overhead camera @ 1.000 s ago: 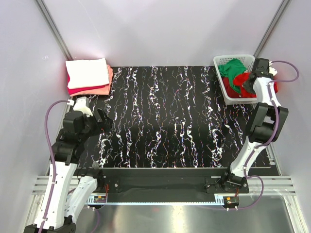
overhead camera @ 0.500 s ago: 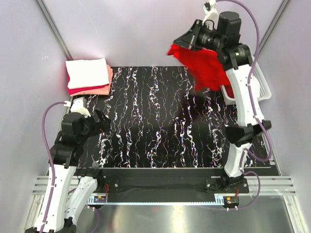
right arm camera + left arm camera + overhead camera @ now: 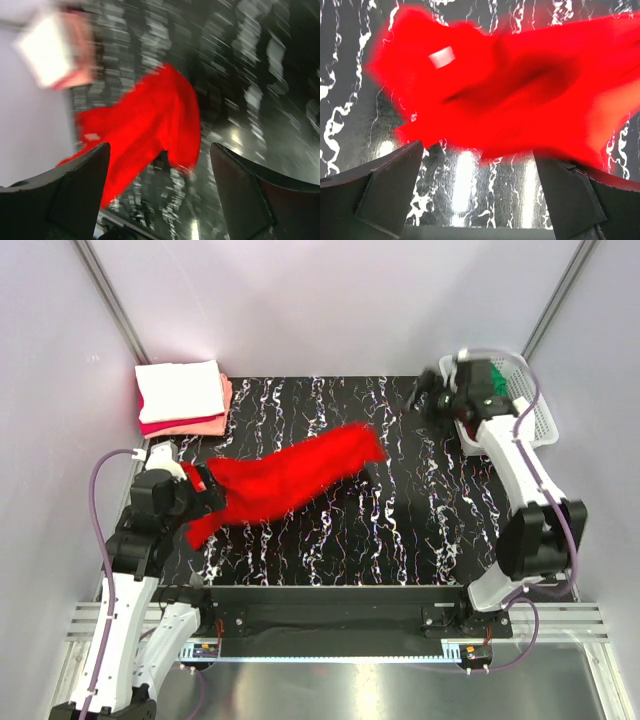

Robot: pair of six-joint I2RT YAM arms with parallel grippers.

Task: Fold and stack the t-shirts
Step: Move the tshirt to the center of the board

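My right gripper is going to move back, to the left in the top view and down onto the red t-shirt's near edge, because the shirt lies in a narrow strip.
A bright red t-shirt lies stretched across the left and middle of the black marbled table, blurred by motion. Its small white neck label shows in the left wrist view. My left gripper is open at the shirt's left end, with red cloth around its fingertips. My right gripper is open and empty beside the basket, well clear of the shirt. A folded stack sits at the back left: white on top, salmon pink and crimson below.
A white lattice basket stands at the back right corner with a green shirt inside. Pale walls close in the back and sides. The arm bases sit on the rail at the near edge.
The right gripper lifted the red shirt out of the basket, swung it high, then opened. The shirt has flown left across the table to the left gripper. The right arm has dropped back beside the basket.
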